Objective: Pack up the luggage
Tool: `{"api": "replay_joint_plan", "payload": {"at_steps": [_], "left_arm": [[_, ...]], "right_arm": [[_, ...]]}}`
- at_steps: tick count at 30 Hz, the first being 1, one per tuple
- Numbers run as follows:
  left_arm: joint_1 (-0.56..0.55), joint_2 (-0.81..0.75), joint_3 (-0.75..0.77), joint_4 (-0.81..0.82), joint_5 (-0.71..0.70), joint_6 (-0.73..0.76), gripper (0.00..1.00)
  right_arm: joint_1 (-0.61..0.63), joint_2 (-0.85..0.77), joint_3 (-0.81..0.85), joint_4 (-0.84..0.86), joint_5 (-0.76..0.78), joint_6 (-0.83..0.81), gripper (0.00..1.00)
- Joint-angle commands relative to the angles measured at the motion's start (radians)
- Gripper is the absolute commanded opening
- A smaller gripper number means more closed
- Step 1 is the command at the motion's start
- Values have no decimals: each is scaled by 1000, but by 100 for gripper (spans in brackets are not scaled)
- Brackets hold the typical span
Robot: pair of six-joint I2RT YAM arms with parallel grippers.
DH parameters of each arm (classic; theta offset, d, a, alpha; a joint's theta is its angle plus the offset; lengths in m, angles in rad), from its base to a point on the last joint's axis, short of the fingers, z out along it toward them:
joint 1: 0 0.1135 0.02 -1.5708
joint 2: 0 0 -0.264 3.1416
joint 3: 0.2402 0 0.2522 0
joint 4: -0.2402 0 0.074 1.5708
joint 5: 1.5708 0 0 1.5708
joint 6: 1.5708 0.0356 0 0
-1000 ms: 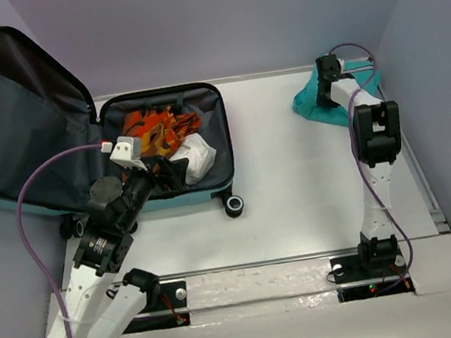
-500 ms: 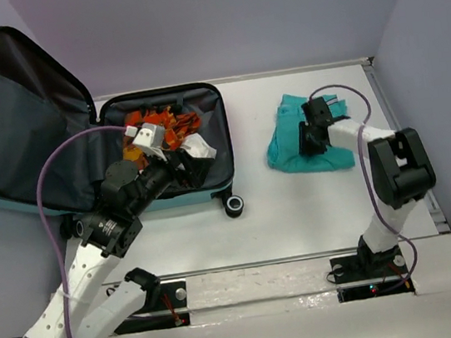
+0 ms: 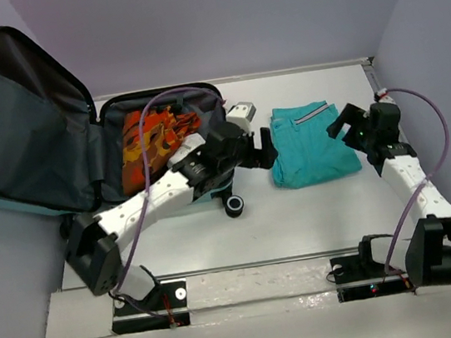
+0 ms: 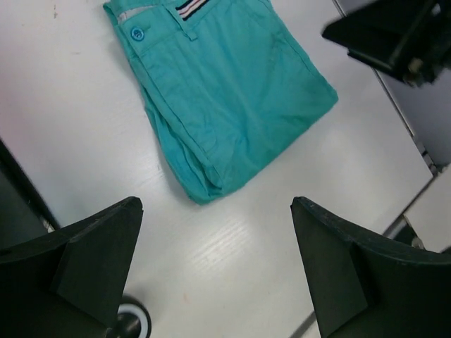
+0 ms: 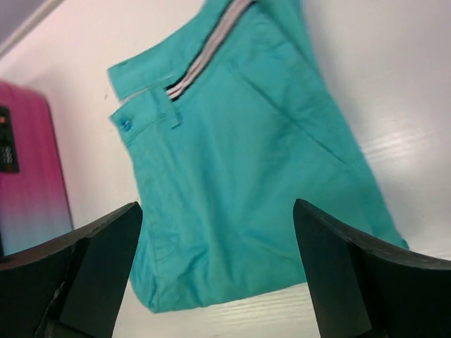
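My left gripper moves outward and down to pinch the shorts' corner by the blue button (image 3: pixel 277 124) (image 4: pixel 138 34) next, since that corner lies farther outward and lower than it.
The luggage (image 3: pixel 34 120) lies open at the left, lid raised, with an orange patterned garment (image 3: pixel 145 136) in its base. Folded teal shorts (image 3: pixel 311 153) lie on the table to its right. My left gripper (image 3: pixel 265 148) reaches across the suitcase's right edge and stands open just left of the shorts; in the left wrist view the shorts (image 4: pixel 225 91) lie ahead of the open gripper (image 4: pixel 218 271), untouched. My right gripper (image 3: pixel 344 125) is open at the shorts' right edge, and in its wrist view the shorts (image 5: pixel 239 183) lie under the empty gripper (image 5: pixel 218 274).
A black suitcase wheel (image 3: pixel 233 206) sits on the table just below my left arm, seen also as the wheel (image 4: pixel 132 324) by the left finger. The suitcase's pink shell (image 5: pixel 28 169) shows beyond the shorts. A raised rail (image 3: pixel 408 152) borders the table's right side.
My right gripper dragged the shorts from the far right corner toward the middle, opened and let them go, then drew back right. My left arm swung from above the suitcase over toward the shorts.
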Motion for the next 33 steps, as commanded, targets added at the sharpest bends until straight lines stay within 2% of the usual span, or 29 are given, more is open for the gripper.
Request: {"api": "replay_joint_plan", "payload": {"at_steps": [1,6,9,12,21,26,33], "left_arm": [[-2,163,184,59,-70,-2,98],[0,446,397,-18,-133,-1,98],[6,600,602,-88,-162,-8,98],[23,719,702,-137,-213,-19,98],[104,1002,1021,-246,-144,-33,96],[121,1122,1123,-260,-59,-31,95],[139,1232,1186,-227,10,-65,88]], "right_arm": [[-140,-116,-229,127,-72,149,95],[-177,-209,-345,159,-34,214,99],[-200,-200,-386,180,-75,232,100],[-237,-162,-411,220,-129,238,100],[-262,-53,-442,308,-219,253,100],[-262,-10,-446,348,-230,273,96],[-262,76,-463,453,-271,313,83]]}}
